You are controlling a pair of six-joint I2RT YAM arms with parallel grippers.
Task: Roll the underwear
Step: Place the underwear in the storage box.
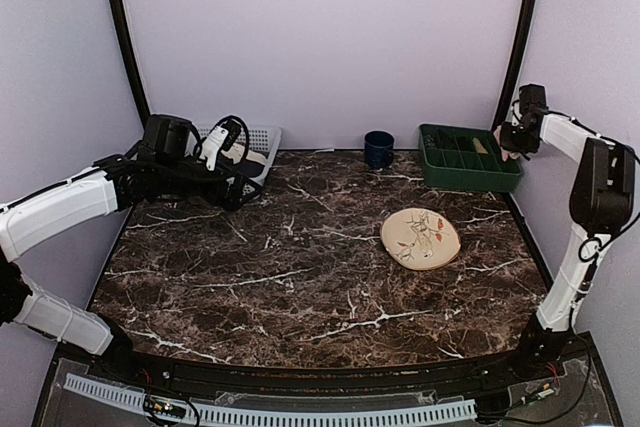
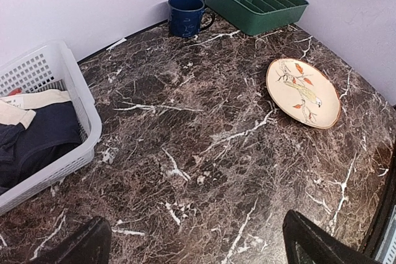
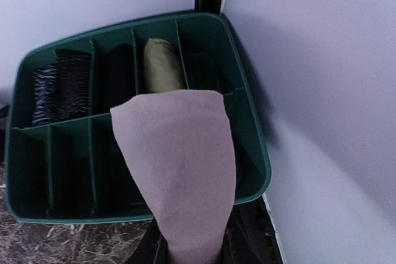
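Observation:
The right gripper next crosses to the left in the top view, to the empty section of the tray nearest the mug. Then it lowers and releases the underwear (image 1: 511,154).
The underwear (image 3: 179,171) is a dusty-pink roll of soft fabric. My right gripper (image 3: 192,253) is shut on its lower end and holds it in the air over the near right part of the green divided tray (image 3: 247,153). The fabric hides most of the fingers. From above, the right gripper (image 1: 512,137) hangs at the tray's right end by the back corner, with a bit of pink underwear (image 1: 511,154) under it. My left gripper (image 2: 195,239) is open over bare marble beside the white basket (image 2: 74,85), holding nothing; in the top view the left gripper (image 1: 238,187) is at the back left.
The tray (image 1: 465,172) holds dark rolled items and an olive roll (image 3: 162,63). The basket (image 1: 265,137) contains a navy garment (image 2: 43,140) with a cream band. A blue mug (image 1: 378,149) stands at the back. A painted plate (image 1: 420,237) lies right of centre. Walls close in on three sides.

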